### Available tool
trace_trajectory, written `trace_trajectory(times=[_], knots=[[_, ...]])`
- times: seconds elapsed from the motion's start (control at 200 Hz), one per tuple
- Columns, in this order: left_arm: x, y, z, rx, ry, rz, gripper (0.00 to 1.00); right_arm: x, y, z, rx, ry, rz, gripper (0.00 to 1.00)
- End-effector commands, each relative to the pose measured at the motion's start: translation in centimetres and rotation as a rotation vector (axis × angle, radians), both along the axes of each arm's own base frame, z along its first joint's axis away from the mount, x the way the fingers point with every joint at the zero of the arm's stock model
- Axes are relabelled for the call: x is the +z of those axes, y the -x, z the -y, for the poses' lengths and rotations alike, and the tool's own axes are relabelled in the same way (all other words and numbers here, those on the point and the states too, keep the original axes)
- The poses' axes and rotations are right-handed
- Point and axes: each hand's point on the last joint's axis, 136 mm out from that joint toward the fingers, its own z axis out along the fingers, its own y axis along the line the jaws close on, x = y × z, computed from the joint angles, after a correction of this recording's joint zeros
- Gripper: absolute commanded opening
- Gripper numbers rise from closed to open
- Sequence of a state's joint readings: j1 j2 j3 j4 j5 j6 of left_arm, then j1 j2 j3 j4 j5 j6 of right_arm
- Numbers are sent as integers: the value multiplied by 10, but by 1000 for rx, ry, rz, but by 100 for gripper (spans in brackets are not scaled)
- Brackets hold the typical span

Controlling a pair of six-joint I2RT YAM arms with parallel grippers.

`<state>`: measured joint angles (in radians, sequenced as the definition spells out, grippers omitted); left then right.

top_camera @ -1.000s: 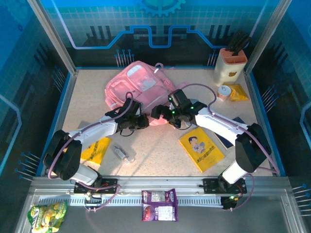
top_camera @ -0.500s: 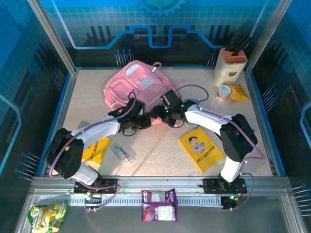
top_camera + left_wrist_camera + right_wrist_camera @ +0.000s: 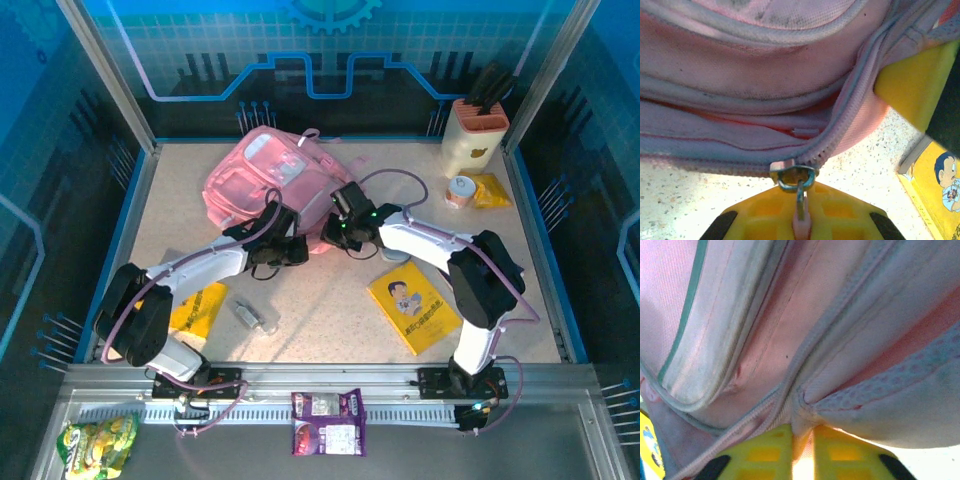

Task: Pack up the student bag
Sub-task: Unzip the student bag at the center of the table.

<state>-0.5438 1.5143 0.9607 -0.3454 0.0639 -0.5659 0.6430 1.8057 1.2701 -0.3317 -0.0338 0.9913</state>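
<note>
The robot should next pull its left gripper outward along the zipper track, away from the held fold, to the bag's unheld near corner (image 3: 226, 221) and let go there.
The pink student bag (image 3: 262, 178) lies at the back middle of the table, its near edge between my two grippers. My left gripper (image 3: 296, 250) is at the bag's near edge. In the left wrist view it (image 3: 801, 220) is shut on the pink tab of the zipper pull, just below the metal slider (image 3: 792, 175) on the zipper track. My right gripper (image 3: 336, 236) meets the bag from the right. Its yellow jaws (image 3: 803, 450) are shut on a fold of the bag's fabric beside the zipper seam (image 3: 790, 390).
A yellow picture book (image 3: 413, 308) lies right of centre, a yellow packet (image 3: 197, 308) and a small grey item (image 3: 250, 315) on the left. A cream holder (image 3: 472, 135), a small jar (image 3: 461, 190) and a yellow packet (image 3: 490, 190) stand back right. Snack packs (image 3: 328, 422) (image 3: 95, 440) sit on the front ledge.
My right gripper went from open to shut on the bag's fabric and moved left. The bag shifted left and back. My left gripper kept its hold on the zipper pull.
</note>
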Motion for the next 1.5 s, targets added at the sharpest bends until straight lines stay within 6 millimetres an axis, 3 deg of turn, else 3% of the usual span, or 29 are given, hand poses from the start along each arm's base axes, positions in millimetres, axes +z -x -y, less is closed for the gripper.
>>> trace_trajectory(times=[0.0, 0.195, 0.505, 0.85, 1.016, 1.226, 1.346, 1.401, 1.491], knots=[[13, -12, -13, 8, -36, 38, 0, -12, -29, 25, -65, 61, 57, 2], [-1, -14, -51, 91, -90, -2, 0, 8, -31, 35, -85, 10, 107, 0], [-14, -27, -107, 242, -163, -41, 0, 8, -27, 64, -124, 29, 101, 0], [-14, -64, -129, 332, -171, -33, 0, 13, -13, 71, -102, 29, 113, 0], [-12, -86, -132, 346, -170, -16, 0, 13, 5, 45, -41, 5, 109, 0], [-13, -122, -124, 296, -149, 30, 0, 13, 21, -15, 26, -60, 124, 0], [-14, -127, -133, 300, -189, 30, 0, 24, 30, -45, 82, -100, 187, 15], [-15, -125, -142, 319, -199, 8, 11, 27, 36, -53, 115, -95, 200, 26], [-10, -119, -149, 339, -177, -9, 27, 32, 41, -51, 142, -99, 210, 37]])
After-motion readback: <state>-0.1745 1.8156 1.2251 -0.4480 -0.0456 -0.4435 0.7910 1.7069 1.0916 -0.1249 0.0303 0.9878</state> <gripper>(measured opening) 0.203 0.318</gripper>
